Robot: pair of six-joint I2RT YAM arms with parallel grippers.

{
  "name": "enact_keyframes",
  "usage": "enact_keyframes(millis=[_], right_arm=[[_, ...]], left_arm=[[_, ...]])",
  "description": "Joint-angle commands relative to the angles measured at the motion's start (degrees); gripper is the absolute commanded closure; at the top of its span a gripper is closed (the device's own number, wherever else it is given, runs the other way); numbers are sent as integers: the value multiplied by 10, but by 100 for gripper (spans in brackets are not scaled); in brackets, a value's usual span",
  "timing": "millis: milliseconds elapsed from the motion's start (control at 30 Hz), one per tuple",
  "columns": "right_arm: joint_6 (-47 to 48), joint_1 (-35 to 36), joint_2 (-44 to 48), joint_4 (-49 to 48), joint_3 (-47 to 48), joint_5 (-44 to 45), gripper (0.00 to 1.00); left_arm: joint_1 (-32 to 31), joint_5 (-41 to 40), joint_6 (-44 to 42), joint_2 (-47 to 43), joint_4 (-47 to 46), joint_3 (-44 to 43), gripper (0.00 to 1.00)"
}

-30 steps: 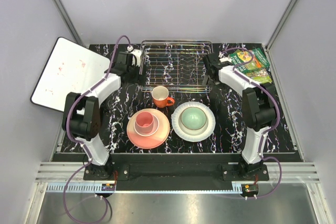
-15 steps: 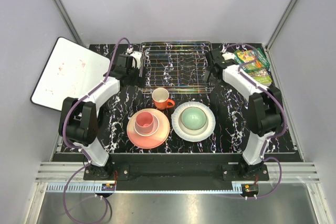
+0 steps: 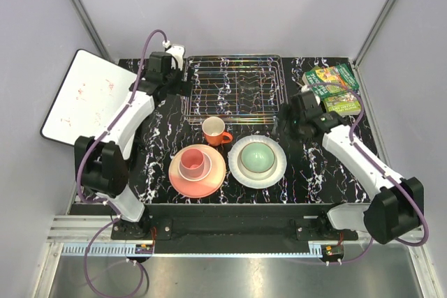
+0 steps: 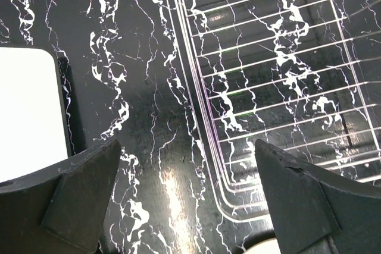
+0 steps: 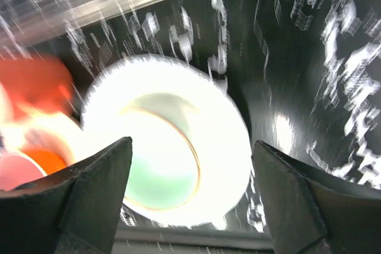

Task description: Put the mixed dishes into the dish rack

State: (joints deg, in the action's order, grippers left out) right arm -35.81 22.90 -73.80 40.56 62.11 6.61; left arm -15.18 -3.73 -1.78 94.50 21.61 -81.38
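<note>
My left gripper comes back from the rack (image 3: 234,88) and down onto the pink cup's rim (image 3: 182,156) on the whiteboard side next, since the cup tops the plate's stack.
The silver wire dish rack (image 3: 234,88) stands at the back middle and holds nothing; its left side shows in the left wrist view (image 4: 280,75). The orange mug (image 3: 214,130) stands in front of it. The pink cup (image 3: 192,162) sits on the pink plate (image 3: 209,179). The pale green bowl (image 3: 257,156) sits on the white plate (image 3: 276,172); both show in the right wrist view (image 5: 164,159). My left gripper (image 3: 174,78) is open beside the rack's left side. My right gripper (image 3: 292,120) is open, above the table right of the rack's front, near the white plate.
A whiteboard (image 3: 91,95) lies off the table's left edge and shows in the left wrist view (image 4: 27,117). Green-covered books (image 3: 334,87) lie at the back right corner. The table is black marble-patterned.
My right gripper has swung away from the rack's right side, forward toward the white plate. My left gripper has moved back along the rack's left side. The rack sits slightly further left.
</note>
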Motion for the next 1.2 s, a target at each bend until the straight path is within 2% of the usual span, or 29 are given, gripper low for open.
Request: enact_keyframes(millis=[0,33,167,333,467,600,700,867,1167], right_arm=[[-1,18,27,-28,-65,-91,14],[0,22,29,-32,-69,-87,18],[3,32,13,-32,-80,-85,21],[7,42,-7,-54,-101,-87,24],[4,43,-46,-73,-117,-89,27],[3,49,-69,-93,-131,-97,34],[5,53,-81,-102,-133,-94,37],[5,61,-93,-108,-132,-85,53],[-1,75,-104,-109,-122,-69,71]], left_arm=[[-1,3,-11,-47,16,-8,1],[-1,5,-13,-51,19,-6,1],[-1,20,-22,-88,50,20,1],[-2,75,-71,-182,111,70,1],[-2,136,-117,-260,197,131,1],[-3,157,-124,-326,223,204,1],[-5,163,-113,-346,219,249,1],[-13,179,-96,-350,200,292,1],[-49,201,-61,-349,186,307,2]])
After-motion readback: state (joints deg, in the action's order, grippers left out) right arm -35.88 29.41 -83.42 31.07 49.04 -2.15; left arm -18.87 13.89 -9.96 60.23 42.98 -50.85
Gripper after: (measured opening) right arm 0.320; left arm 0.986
